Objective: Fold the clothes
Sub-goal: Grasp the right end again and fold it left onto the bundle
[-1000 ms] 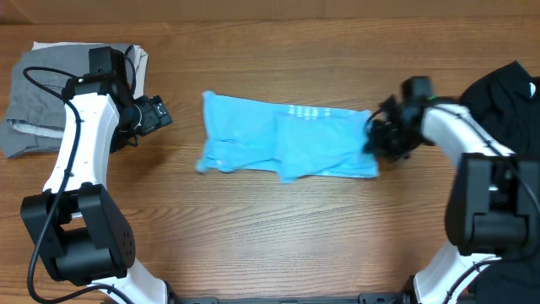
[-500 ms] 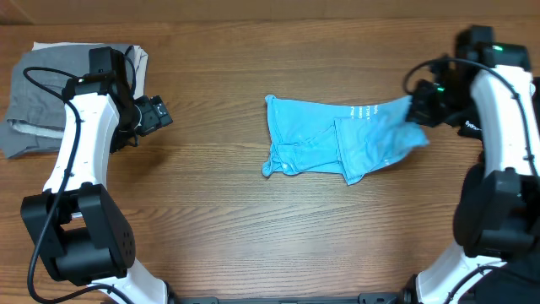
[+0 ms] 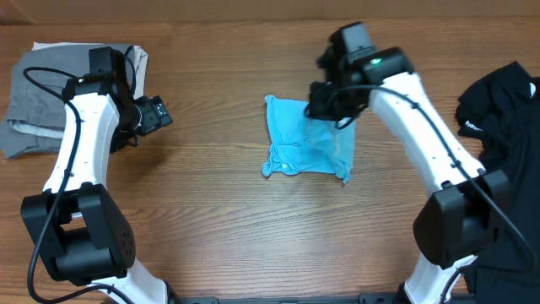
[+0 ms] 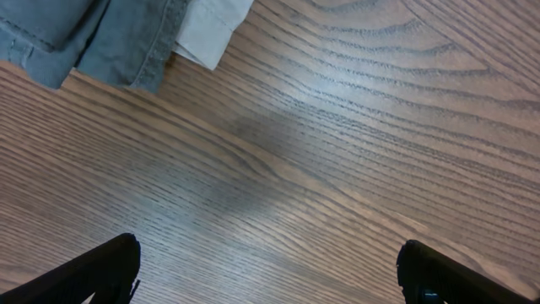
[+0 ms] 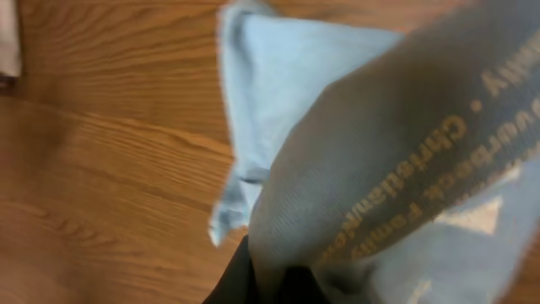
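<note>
Next, my right gripper will carry the lifted fold [image 5: 380,160] across the block to the left in the overhead view and release it, because that side of the block still lies uncovered.
The light blue T-shirt [image 3: 304,145] lies folded into a small block at the table's middle. My right gripper [image 3: 325,108] hangs over its upper right part, shut on a fold of the shirt. In the right wrist view that lifted fold [image 5: 380,160] fills the right part of the frame, with gold lettering on it, and the dark fingers [image 5: 253,283] pinch it at the bottom. My left gripper [image 3: 160,114] stands open far to the left of the shirt, over bare wood. Its two fingertips [image 4: 105,266] are wide apart in the left wrist view, nothing between them.
Folded grey trousers [image 3: 34,89] with a white garment lie at the back left, their corner [image 4: 126,42] showing in the left wrist view. A black garment [image 3: 502,110] lies at the right edge.
My right gripper has swept left with the shirt's right end, carrying it over the middle, so the long shirt is now a short block. The left arm has not moved.
</note>
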`<state>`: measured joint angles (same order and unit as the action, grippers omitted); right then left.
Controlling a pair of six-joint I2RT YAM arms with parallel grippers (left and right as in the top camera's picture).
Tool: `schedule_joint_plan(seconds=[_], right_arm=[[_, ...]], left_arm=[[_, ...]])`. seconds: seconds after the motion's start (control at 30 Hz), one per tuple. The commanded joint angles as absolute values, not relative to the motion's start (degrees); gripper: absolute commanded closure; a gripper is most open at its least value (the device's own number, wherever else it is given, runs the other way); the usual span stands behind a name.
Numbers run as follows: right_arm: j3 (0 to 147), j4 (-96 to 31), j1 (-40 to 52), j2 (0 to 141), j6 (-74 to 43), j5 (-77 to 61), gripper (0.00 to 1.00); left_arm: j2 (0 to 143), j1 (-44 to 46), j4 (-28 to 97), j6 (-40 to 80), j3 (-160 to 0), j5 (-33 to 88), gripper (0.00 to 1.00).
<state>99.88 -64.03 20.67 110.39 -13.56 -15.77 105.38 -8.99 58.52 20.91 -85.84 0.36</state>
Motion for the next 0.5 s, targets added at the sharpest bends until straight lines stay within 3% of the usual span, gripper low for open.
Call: schedule_joint_plan(seconds=[0.0,0.2,0.27,0.3,0.33,0.47], right_arm=[[97.8,-59.86,24.1,113.3,-13.96,-16.51,0.96],[97.76,-55.0,27.4,119.39,-13.96,-16.08,0.95],[97.78,-54.28,27.7,120.57,-13.96,-16.53,0.74],[98.1,-54.28,27.68,120.4,-13.37,-18.52,0.46],[98.89,-54.63,27.51,120.09,-12.1,-21.04,0.34],[104.14,-61.45,23.46,116.62,-7.22,-29.26,0.3]], left_arm=[[105.73,-8.97,58.41,21.45,-85.65,-0.05,0.0],[105.73,-8.97,58.41,21.45,-85.65,-0.03,0.0],[105.73,-8.97,58.41,21.45,-85.65,-0.05,0.0],[105.73,-8.97,58.41,21.45,-85.65,-0.05,0.0],[105.73,-8.97,58.41,21.45,-85.65,-0.05,0.0],[105.73,-8.97,58.41,21.45,-85.65,-0.05,0.0]])
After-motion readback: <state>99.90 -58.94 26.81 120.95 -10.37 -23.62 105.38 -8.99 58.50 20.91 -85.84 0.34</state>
